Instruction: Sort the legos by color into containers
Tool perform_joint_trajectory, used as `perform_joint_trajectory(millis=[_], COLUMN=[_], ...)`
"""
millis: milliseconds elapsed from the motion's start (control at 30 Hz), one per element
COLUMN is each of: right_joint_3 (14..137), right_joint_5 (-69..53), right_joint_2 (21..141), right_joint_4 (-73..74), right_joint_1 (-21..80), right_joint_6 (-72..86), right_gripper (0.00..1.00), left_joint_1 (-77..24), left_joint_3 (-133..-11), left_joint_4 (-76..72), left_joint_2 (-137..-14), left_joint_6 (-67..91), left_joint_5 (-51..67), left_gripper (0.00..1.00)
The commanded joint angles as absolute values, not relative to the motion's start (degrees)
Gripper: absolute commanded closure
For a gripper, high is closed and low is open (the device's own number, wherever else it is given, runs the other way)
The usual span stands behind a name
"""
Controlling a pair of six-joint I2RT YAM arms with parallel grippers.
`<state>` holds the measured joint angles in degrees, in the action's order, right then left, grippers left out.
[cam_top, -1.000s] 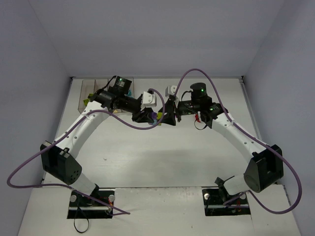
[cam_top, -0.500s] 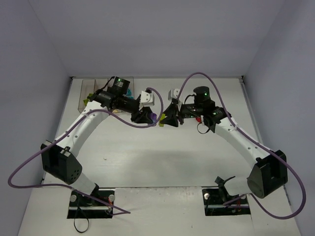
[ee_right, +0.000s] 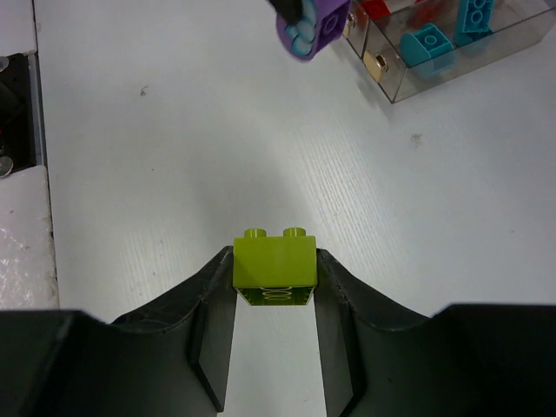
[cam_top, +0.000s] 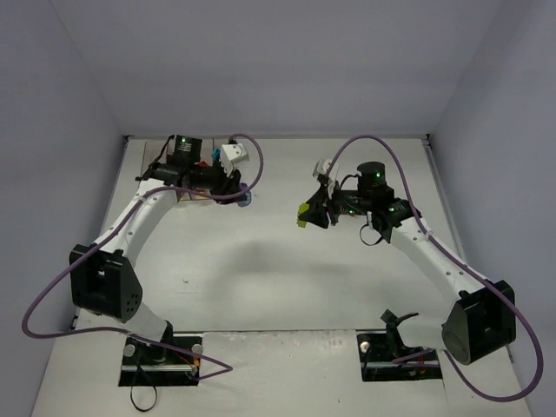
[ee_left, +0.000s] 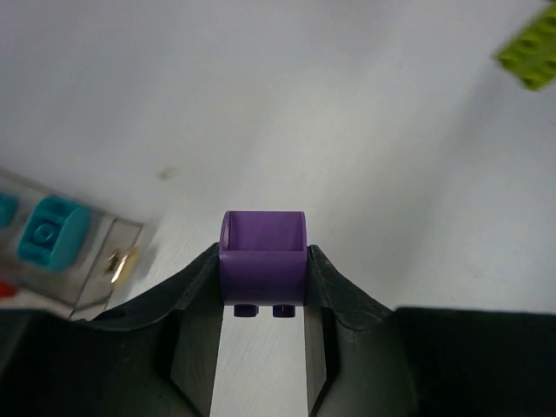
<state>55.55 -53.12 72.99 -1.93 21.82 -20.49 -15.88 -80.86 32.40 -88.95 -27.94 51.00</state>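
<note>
The left gripper swings outward and left in the top view next, to the container past the red bin, to release purple apart from red.
My left gripper [ee_left: 262, 261] is shut on a purple lego [ee_left: 262, 254], held well above the table just right of the containers [ee_left: 82, 282]. In the top view that gripper [cam_top: 242, 196] sits beside the clear containers [cam_top: 149, 160] at the back left. My right gripper [ee_right: 275, 271] is shut on a lime green lego [ee_right: 275, 268], studs pointing away from the camera. From above, this gripper [cam_top: 306, 213] hangs over mid-table with the green lego [cam_top: 301, 215] at its tip. The two grippers are apart.
The nearest bin holds teal legos [ee_right: 430, 43], and red legos [ee_right: 373, 9] lie in the bin beside it. A purple cable [cam_top: 287, 187] loops over each arm. Grey walls close the table at the back and sides.
The grippers were tip to tip at mid-table around a joined purple and green piece. They have separated: the left drew back left with the purple lego, the right moved right with the green one.
</note>
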Motion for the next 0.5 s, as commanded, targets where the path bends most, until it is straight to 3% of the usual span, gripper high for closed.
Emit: perform_joint_trajectory(millis=[0, 100, 267, 467], right_joint_3=[54.85, 53.88, 52.91, 51.24], right_joint_5=[-50.81, -49.84, -49.22, -49.04], right_joint_2=[70.49, 69.96, 69.17, 68.29], right_joint_4=[-5.09, -5.62, -6.50, -7.21], right_joint_1=[22.06, 22.24, 22.59, 22.94], right_joint_6=[-18.20, -16.88, -15.39, -13.98], right_gripper=[1.00, 1.00, 1.00, 1.00], left_joint_1=[-12.84, -11.96, -8.27, -4.22], left_joint_3=[-80.68, -85.32, -89.46, -95.26], left_joint_4=[14.52, 12.05, 8.19, 5.54], left_joint_2=[-87.36, -90.52, -96.23, -103.88], left_joint_6=[-12.24, -8.09, -1.95, -0.70], left_joint_5=[32.48, 13.42, 4.85, 3.43], left_gripper=[0.95, 0.95, 0.95, 0.94])
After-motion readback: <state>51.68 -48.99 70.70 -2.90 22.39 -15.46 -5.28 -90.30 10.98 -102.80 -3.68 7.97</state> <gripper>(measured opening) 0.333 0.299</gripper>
